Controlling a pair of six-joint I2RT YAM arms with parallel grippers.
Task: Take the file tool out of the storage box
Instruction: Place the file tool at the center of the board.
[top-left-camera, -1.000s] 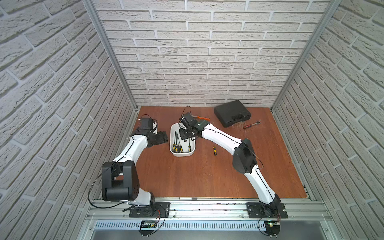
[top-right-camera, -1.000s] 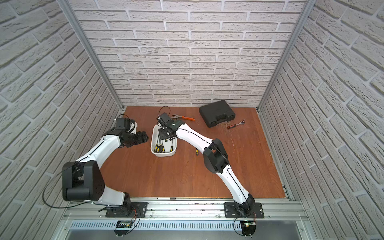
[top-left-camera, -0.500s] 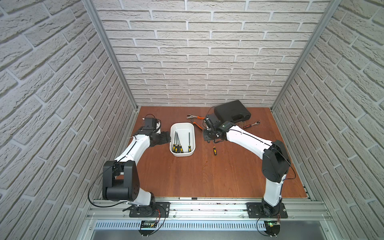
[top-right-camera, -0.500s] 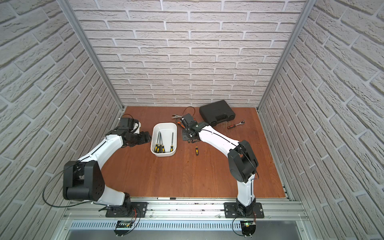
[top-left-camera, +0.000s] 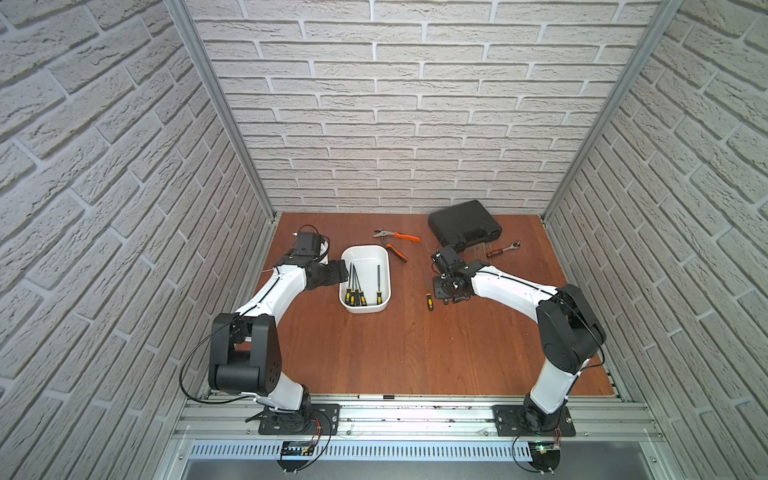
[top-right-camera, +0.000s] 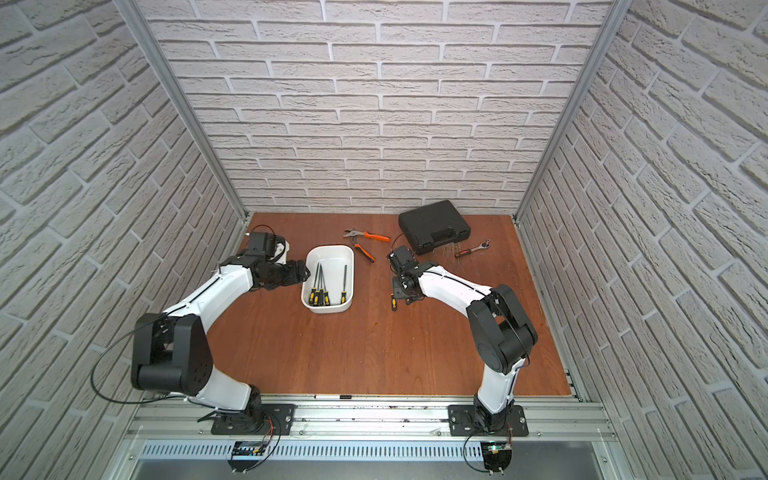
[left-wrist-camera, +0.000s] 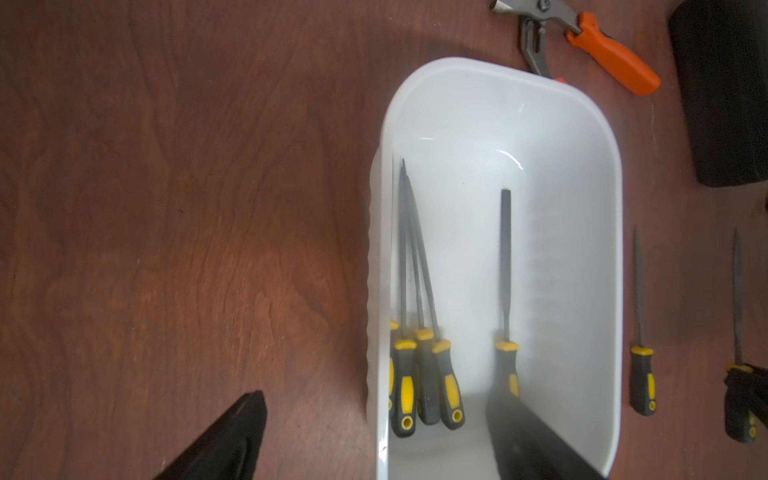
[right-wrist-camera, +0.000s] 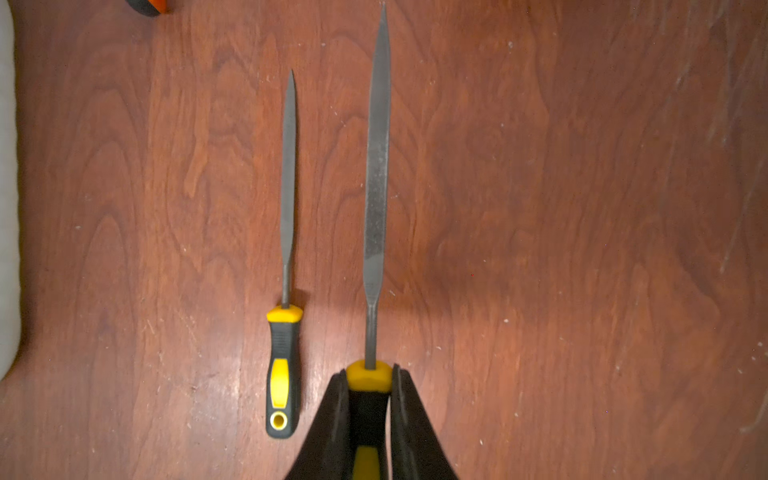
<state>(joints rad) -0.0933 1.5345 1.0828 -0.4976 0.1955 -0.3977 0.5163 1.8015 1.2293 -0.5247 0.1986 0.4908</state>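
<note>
My right gripper holds the file tool (right-wrist-camera: 376, 166) and should next move down and across toward the other file and let go of it there, because the bare part of the wood beside that file is empty.
The white storage box (top-left-camera: 365, 248) (top-right-camera: 330, 248) stands left of the table's middle. Four yellow-and-black files (left-wrist-camera: 415, 291) lie along its left wall and a single one (left-wrist-camera: 505, 270) lies nearer its right wall. My left gripper (left-wrist-camera: 376, 399) (top-left-camera: 338, 270) is open and straddles the box's left wall, one finger inside and one outside. To the right of the box, my right gripper (right-wrist-camera: 368, 374) (top-left-camera: 442, 286) is shut on the handle of a file tool (right-wrist-camera: 376, 166), held low over the wood. Another file (right-wrist-camera: 286, 249) (top-left-camera: 428, 291) lies on the table beside it.
Orange-handled pliers (top-left-camera: 397, 241) lie just behind the box. A black hard case (top-left-camera: 463, 226) sits at the back right with a ratchet (top-left-camera: 503, 248) next to it. Brick-patterned walls close in three sides.
My right arm has swung from over the box to the table on its right, carrying the file out. My left gripper has crept a little closer to the box's left wall.
</note>
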